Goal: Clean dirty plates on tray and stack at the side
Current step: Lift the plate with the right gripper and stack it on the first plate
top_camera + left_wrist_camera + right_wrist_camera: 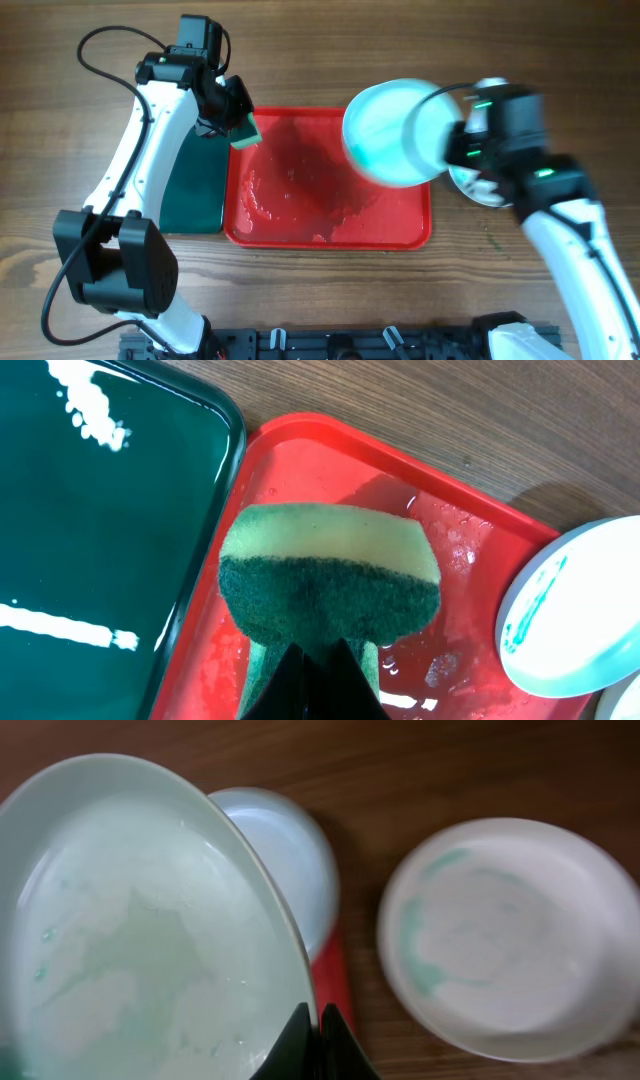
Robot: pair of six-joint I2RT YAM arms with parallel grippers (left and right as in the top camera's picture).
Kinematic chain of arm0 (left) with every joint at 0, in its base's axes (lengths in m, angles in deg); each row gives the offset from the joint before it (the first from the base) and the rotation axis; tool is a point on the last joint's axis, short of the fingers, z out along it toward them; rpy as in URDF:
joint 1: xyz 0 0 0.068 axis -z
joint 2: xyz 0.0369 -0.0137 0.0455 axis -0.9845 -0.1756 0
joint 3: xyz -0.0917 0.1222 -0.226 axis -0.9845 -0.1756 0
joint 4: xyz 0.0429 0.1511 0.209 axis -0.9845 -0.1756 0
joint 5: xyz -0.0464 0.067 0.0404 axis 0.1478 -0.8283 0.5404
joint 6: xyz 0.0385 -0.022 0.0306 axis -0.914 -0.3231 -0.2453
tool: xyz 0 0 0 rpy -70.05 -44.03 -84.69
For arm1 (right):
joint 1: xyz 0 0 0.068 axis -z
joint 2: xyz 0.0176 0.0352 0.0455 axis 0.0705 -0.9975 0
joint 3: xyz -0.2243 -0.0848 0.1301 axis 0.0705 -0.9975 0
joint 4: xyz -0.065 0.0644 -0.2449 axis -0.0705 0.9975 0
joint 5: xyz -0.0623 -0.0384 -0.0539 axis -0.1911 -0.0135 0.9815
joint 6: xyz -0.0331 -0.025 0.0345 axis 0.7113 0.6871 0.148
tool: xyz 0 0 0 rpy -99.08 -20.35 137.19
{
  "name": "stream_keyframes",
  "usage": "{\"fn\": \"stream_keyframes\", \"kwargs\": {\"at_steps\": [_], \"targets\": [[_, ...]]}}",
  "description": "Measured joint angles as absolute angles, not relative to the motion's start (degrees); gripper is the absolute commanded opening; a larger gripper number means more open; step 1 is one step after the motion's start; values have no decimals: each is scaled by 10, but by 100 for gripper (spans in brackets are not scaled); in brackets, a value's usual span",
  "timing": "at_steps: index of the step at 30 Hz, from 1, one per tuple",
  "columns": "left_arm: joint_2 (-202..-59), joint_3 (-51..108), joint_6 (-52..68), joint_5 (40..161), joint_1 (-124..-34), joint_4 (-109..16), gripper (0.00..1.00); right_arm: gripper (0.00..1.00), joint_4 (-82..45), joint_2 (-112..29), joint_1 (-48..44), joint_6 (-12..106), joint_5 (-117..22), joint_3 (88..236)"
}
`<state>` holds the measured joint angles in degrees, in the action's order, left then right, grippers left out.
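Note:
My right gripper moves to the right in the overhead view and down next. It releases its plate onto the white plate (484, 190) (500, 935), since that lies beside the tray.
My right gripper (318, 1020) is shut on the rim of a pale aqua plate (140, 930), held tilted above the right end of the red tray (300, 195); the plate (390, 132) carries a faint green smear. A second pale plate (290, 850) shows just behind it. A white plate (500, 935) with a green smear lies on the table right of the tray, partly under my right arm (482, 188). My left gripper (318, 665) is shut on a green and yellow sponge (330, 570), held over the tray's far left corner (243, 128).
A dark green tray (195, 190) lies against the red tray's left side and also shows in the left wrist view (100, 510). The red tray's floor (430, 510) is wet with foam patches. Bare wooden table lies in front of and behind the trays.

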<state>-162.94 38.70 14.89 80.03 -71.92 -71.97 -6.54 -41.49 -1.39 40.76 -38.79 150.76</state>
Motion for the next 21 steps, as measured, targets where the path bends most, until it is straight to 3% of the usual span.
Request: {"fn": "stream_keyframes", "kwargs": {"at_steps": [2, 7, 14, 17, 21], "targets": [[-1629, 387, 149, 800, -719, -720, 4, 4, -66, -415, 89, 410, -400, 1499], [-1629, 386, 149, 800, -719, -720, 4, 4, -102, -453, 245, 419, -417, 1445], [-1629, 386, 149, 800, -719, -714, 4, 4, -178, -572, 283, 421, -417, 1425], [-1629, 386, 149, 800, -719, -713, 4, 26, -189, -624, 283, 423, -417, 1425], [-1629, 386, 149, 800, -719, -713, 4, 36, -189, -643, 283, 429, -427, 1424]]}}
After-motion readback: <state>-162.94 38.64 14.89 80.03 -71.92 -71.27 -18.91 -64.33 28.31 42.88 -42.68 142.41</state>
